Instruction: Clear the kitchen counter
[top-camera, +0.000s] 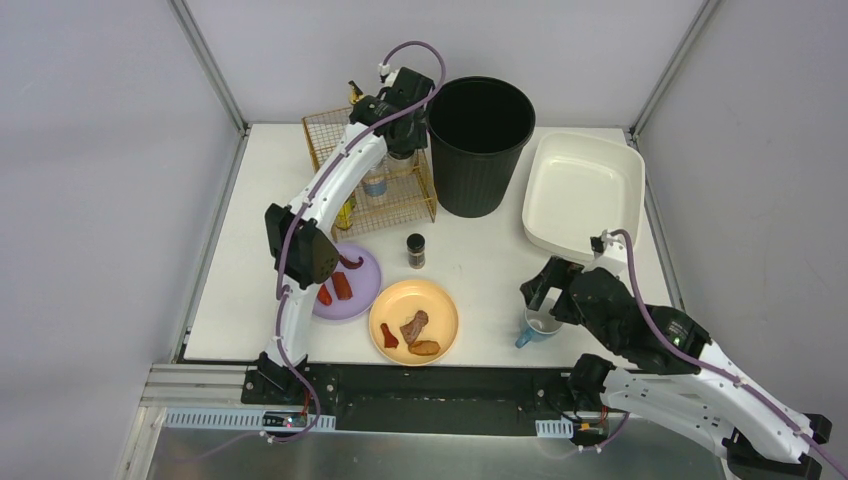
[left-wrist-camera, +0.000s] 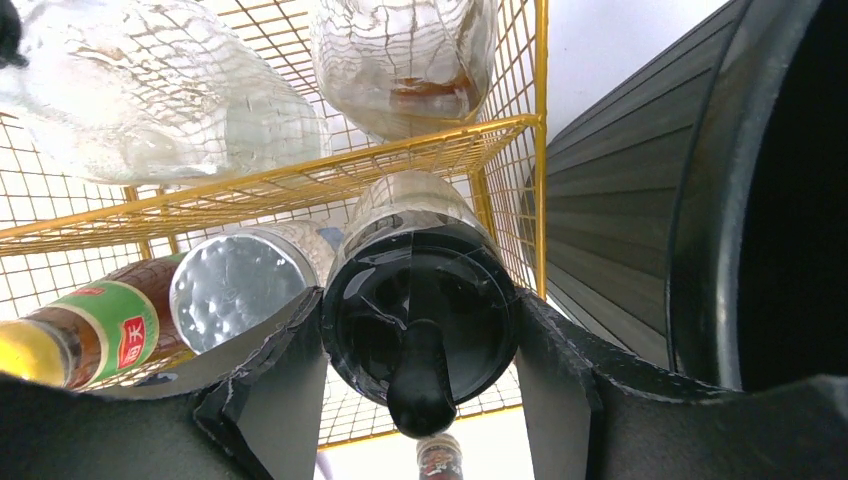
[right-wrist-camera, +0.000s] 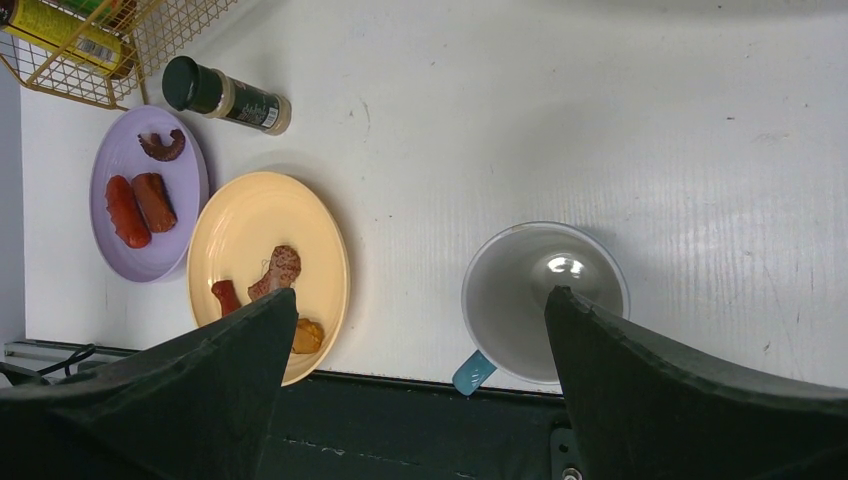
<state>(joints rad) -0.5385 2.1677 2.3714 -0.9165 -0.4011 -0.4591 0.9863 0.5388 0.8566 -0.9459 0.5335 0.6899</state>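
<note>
My left gripper needs to lower the black-capped bottle (left-wrist-camera: 400, 210) down into the basket's open corner beside the silver-lidded jar and release it, since a gap is free there.
The white kitchen counter (top-camera: 480, 250) holds a purple plate (top-camera: 362, 292) with sausages, an orange plate (top-camera: 440, 300) with food scraps, a dark-capped spice jar (top-camera: 416, 250) and a white mug (top-camera: 540, 325) with a blue handle at the front edge. My left gripper (top-camera: 400, 145) is over the yellow wire basket (top-camera: 330, 140). In the left wrist view it (left-wrist-camera: 418, 330) is shut on a black-capped bottle (left-wrist-camera: 400, 210) at the basket's right side. My right gripper (right-wrist-camera: 420, 300) is open and empty above the mug (right-wrist-camera: 520, 290), with its right finger over the mug's mouth.
A tall black bin (top-camera: 480, 140) stands right of the basket, close to my left gripper. A white plastic tub (top-camera: 585, 190) sits at the back right. Several other bottles lie or stand in the basket (left-wrist-camera: 250, 190). A black rail (right-wrist-camera: 400, 420) runs along the front edge.
</note>
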